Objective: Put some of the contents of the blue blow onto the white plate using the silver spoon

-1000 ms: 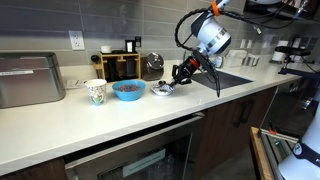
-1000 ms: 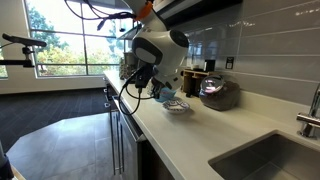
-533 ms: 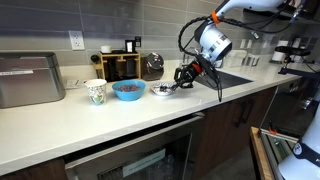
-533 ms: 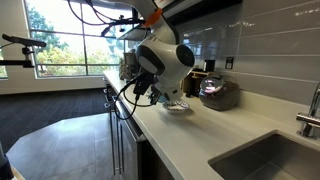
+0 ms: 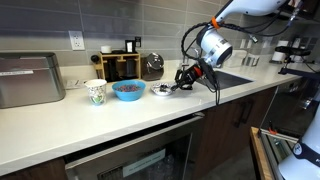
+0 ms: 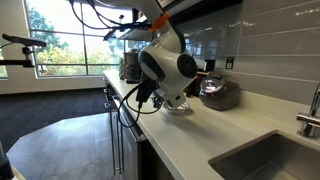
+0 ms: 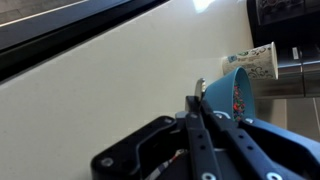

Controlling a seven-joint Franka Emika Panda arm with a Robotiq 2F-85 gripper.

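The white plate's edge away from the bowl is just below, so next I need to lower my gripper a little to it and release the silver spoon.
The blue bowl holds small coloured pieces and sits on the white counter. It also shows in the wrist view. The small white plate lies just beside it, and also shows in an exterior view. My gripper hangs low at the plate's edge, on the side away from the bowl. In the wrist view my gripper is shut on the silver spoon, whose thin end sticks out past the fingertips toward the bowl. In an exterior view the arm's wrist hides the gripper.
A patterned paper cup stands beside the bowl. A wooden rack and a dark jar stand at the wall behind. A steel box is at the far end. A sink is cut into the counter.
The arm's wrist has dropped and swung slightly away from the bowl, and the gripper has stayed low by the plate, still shut on the spoon.
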